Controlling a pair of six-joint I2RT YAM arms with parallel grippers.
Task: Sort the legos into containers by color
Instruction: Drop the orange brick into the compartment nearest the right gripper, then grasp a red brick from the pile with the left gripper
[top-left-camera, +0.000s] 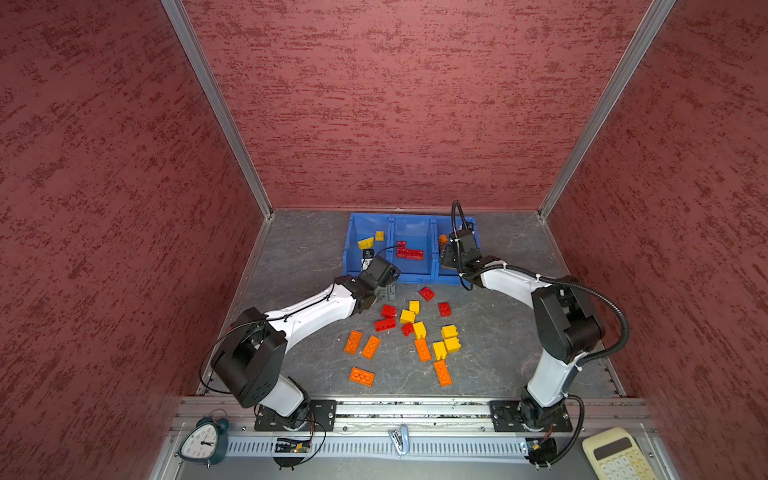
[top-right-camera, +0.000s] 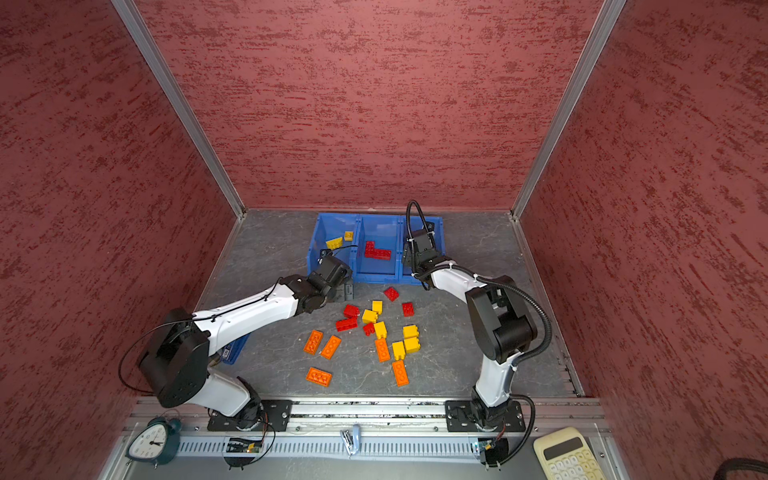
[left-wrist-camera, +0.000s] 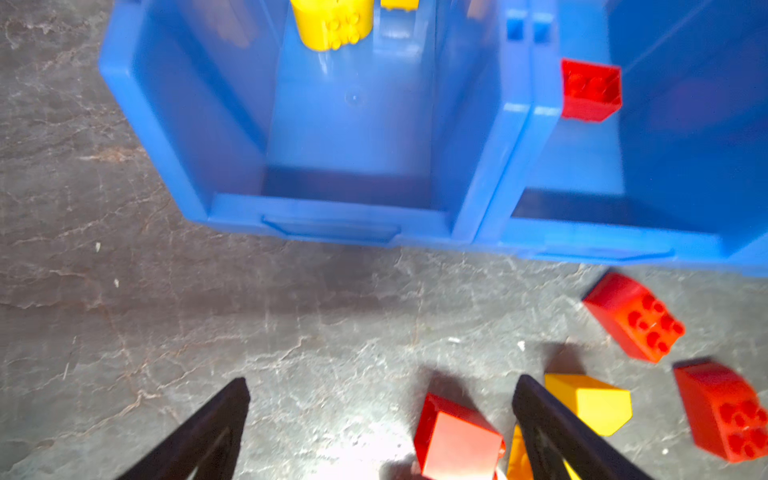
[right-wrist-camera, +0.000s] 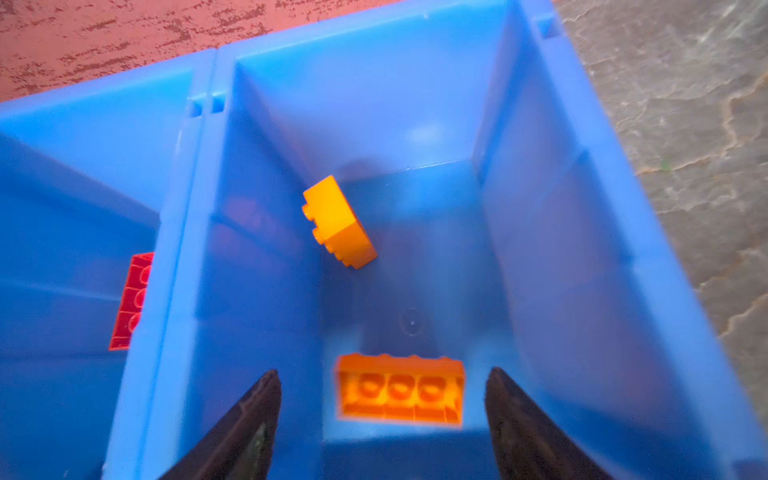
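The red lego (left-wrist-camera: 457, 440) beside one gripper finger is crooked, below and back, so my left gripper will next pull back, turn along the lego's sides and go down around it.
Three joined blue containers (top-left-camera: 415, 277) (top-right-camera: 376, 277) stand at the back. The left one holds yellow legos (top-left-camera: 365, 242), the middle red ones (top-left-camera: 409, 251). My right gripper (right-wrist-camera: 383, 374) (top-left-camera: 446, 254) hangs open over the right container. A long orange lego (right-wrist-camera: 401, 390) shows blurred between its fingers, touching neither, and another long orange one (right-wrist-camera: 338, 222) stands on end deeper in. My left gripper (left-wrist-camera: 382, 382) (top-left-camera: 385, 293) is open just in front of the containers, low over the table. A red lego (left-wrist-camera: 457, 440) lies beside one of its fingers. Loose red, yellow and orange legos (top-left-camera: 415, 328) are scattered mid-table.
Red textured walls close in the table on three sides. A metal rail (top-left-camera: 415, 409) with both arm bases runs along the front. A clock (top-left-camera: 205, 442) and a calculator (top-left-camera: 615, 453) sit in front of it. A small blue tray (top-right-camera: 237, 349) lies under the left arm.
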